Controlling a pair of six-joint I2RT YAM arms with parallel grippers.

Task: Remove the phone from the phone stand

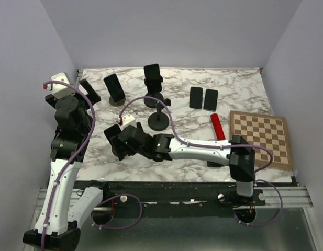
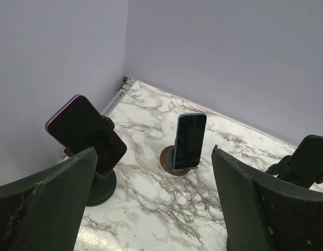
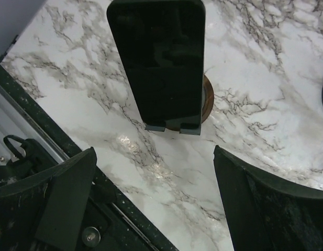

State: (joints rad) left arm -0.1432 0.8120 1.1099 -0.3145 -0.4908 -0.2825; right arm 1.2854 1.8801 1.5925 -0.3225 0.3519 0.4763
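My right gripper should next turn and move toward the left in the top view around the phone's side edges, because the black phone stands beyond the open fingers.
Several dark phones lean in stands on the marble table. In the right wrist view a black phone (image 3: 156, 60) stands in a round brown stand (image 3: 205, 104) just ahead of my right gripper (image 3: 154, 162), which is open and empty. In the top view this phone (image 1: 111, 132) is at the near left, with the right gripper (image 1: 118, 143) just to the right of it. My left gripper (image 2: 153, 172) is open and empty. It faces a purple-edged phone (image 2: 85, 133) on a black stand and a blue-edged phone (image 2: 189, 139) on a brown stand. In the top view the left gripper (image 1: 75, 89) is at the far left.
A phone in a tall black stand (image 1: 152, 78) and an empty black stand (image 1: 158, 121) are mid-table. Two phones (image 1: 203, 98) lie flat behind a red bar (image 1: 218, 126) and a chessboard (image 1: 260, 137) at the right. The table's front edge (image 3: 72, 151) is close to the right gripper.
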